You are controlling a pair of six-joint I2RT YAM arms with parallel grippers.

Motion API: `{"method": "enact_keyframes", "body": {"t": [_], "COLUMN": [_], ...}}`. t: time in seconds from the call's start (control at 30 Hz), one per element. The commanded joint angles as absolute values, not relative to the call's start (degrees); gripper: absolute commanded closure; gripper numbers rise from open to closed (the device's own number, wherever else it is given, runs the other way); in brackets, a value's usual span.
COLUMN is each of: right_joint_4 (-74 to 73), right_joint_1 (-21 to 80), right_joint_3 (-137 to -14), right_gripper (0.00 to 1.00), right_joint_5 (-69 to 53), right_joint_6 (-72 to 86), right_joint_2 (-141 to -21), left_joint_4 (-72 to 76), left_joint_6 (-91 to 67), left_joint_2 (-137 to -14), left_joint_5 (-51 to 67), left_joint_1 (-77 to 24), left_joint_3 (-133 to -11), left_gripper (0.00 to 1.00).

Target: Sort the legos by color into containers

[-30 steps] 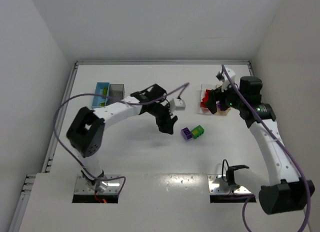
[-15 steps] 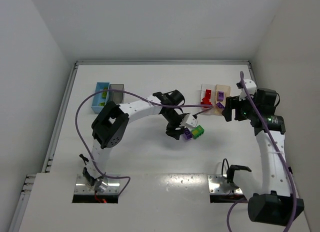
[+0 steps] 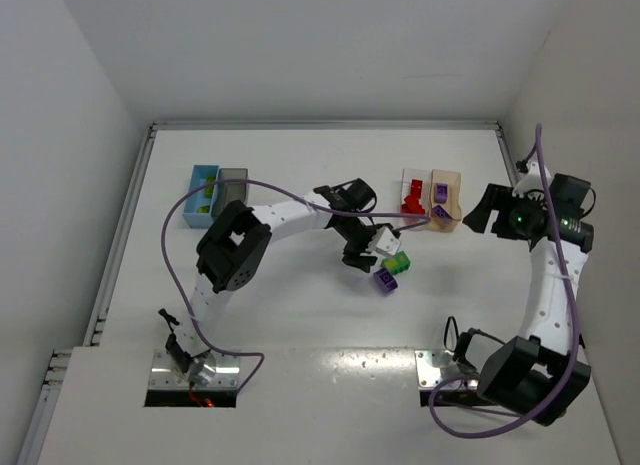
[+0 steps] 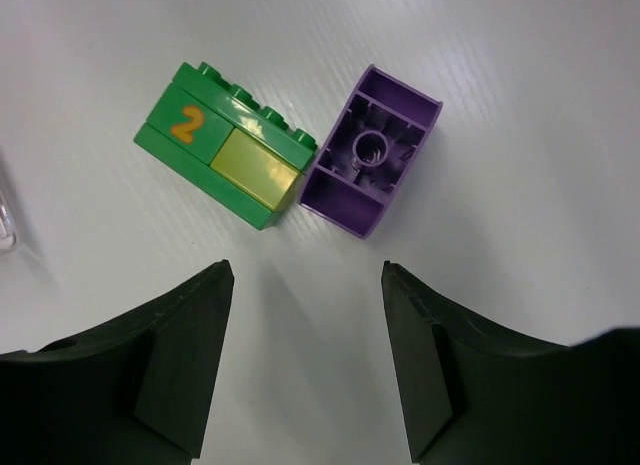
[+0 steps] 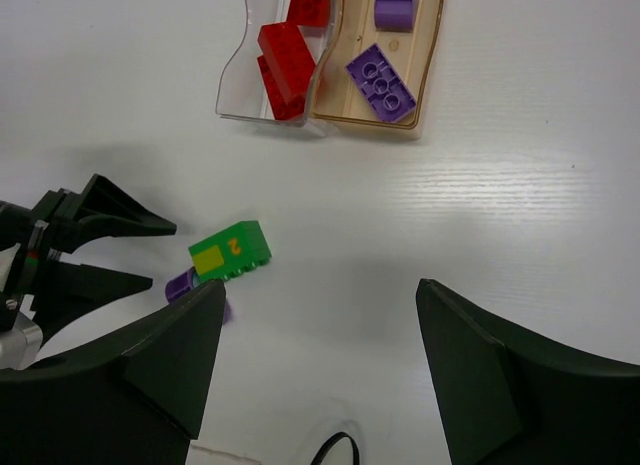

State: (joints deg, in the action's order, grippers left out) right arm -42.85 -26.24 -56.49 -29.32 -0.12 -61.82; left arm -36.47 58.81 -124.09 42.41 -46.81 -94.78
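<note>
My left gripper should move right in the top view and down, because the purple brick lies there below it, with open fingers straddling the brick's long sides.
A green brick (image 4: 220, 155) with a yellow patch and an orange "2" lies on the table beside a purple brick (image 4: 372, 150) that is tipped hollow side up. They touch at a corner. Both show in the top view as green brick (image 3: 398, 262) and purple brick (image 3: 385, 279). My left gripper (image 4: 307, 270) is open and empty, just short of the two bricks, also seen from above (image 3: 357, 256). My right gripper (image 5: 320, 287) is open and empty, high above the table, near the right wall (image 3: 480, 213).
The clear bin (image 5: 232, 80) holds red bricks and the tan bin (image 5: 428, 75) holds purple bricks, side by side at the back right. The light blue bin (image 3: 200, 195) and the dark grey bin (image 3: 233, 185) stand at the back left.
My left gripper has reached right to the two bricks. The purple brick has shifted toward the front, off the green one's side. My right arm has swung away from the bins to the right.
</note>
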Motion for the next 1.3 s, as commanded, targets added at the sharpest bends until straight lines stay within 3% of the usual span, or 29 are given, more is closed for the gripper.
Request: {"method": "enact_keyframes", "body": {"t": [0.0,0.47,1.27], "right_joint_4": [-43.59,-46.57,-54.67], "right_joint_1": [-28.56,-39.28,-50.88], "right_joint_3": [-58.97,-58.97,-62.22], "right_gripper": [0.22,0.22,0.19], "right_joint_5": [-34.01,-42.62,-52.11], "right_joint_6": [0.62,-5.88,-15.03], "right_joint_2": [-63.10,-69.43,-73.83], "left_joint_4": [-34.01,-34.72,-35.24], "left_joint_6": [61.87,65.12,65.65], "left_joint_2": [-124.19,-118.04,-124.10], "left_joint_5": [44.47,45.00,43.07], "left_joint_1": [-47.46,-52.47,-56.95], "left_joint_3": [-96.86,-91.14,-98.53], "left_gripper": [0.33,0.34,0.30]}}
